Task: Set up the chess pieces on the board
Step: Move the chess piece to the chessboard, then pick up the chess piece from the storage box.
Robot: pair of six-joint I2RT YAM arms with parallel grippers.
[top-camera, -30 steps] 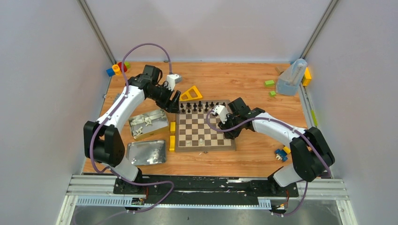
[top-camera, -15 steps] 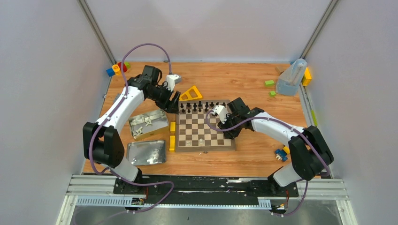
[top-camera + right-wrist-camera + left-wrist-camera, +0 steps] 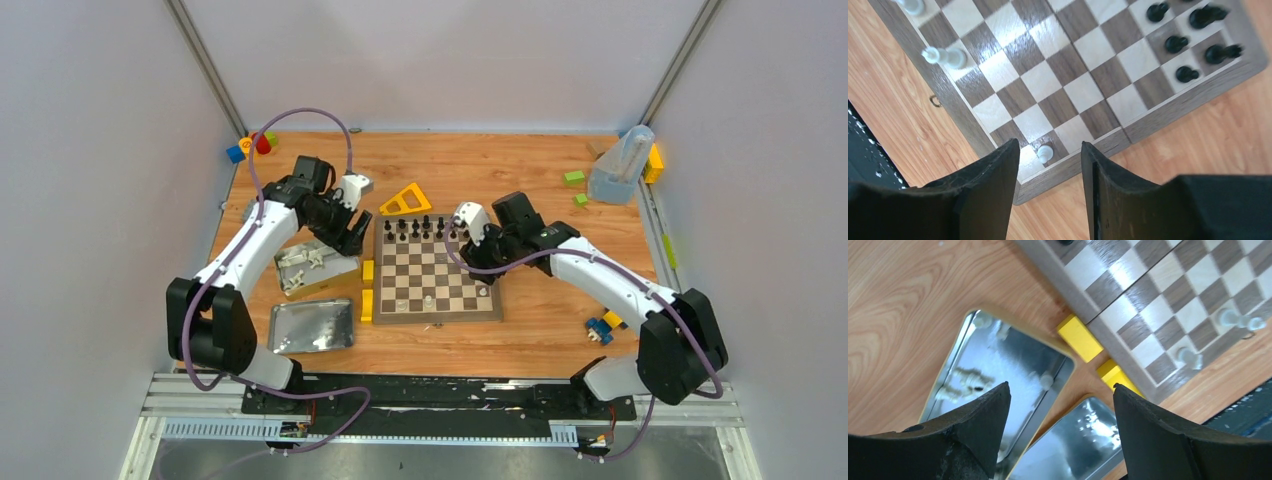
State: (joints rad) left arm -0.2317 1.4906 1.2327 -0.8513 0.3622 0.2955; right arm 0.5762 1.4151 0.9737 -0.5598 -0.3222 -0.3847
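The left gripper moves down onto the white piece by the tin's board-side (image 3: pixel 1003 331) next, as it lies below my gripper and to its left in the wrist view.
The board (image 3: pixel 437 272) lies mid-table, with black chess pieces (image 3: pixel 420 228) along its far rows and a few white ones (image 3: pixel 430 300) near the front. My right gripper (image 3: pixel 483 262) hovers open above the board's near right corner. In the right wrist view a white pawn (image 3: pixel 1044 152) stands free on a dark square between the spread fingers of the right gripper (image 3: pixel 1050 150). Open and empty, my left gripper (image 3: pixel 353 243) hangs over the tin (image 3: pixel 316 264) left of the board. In the left wrist view the left gripper (image 3: pixel 1060 386) frames that tin (image 3: pixel 998 365) and the white pieces (image 3: pixel 965 377) in it.
A second shiny tin (image 3: pixel 312 325) lies nearer the front. Two yellow blocks (image 3: pixel 368 271) sit against the board's left edge and a yellow triangle (image 3: pixel 405 200) behind it. Coloured blocks (image 3: pixel 250 145) occupy the far left corner. A grey object (image 3: pixel 622 165) stands far right and a small toy (image 3: pixel 601 327) near right.
The right gripper has opened, left the white pawn standing on the board and lifted back from it. The left arm has swung from the board's far left corner toward the tin.
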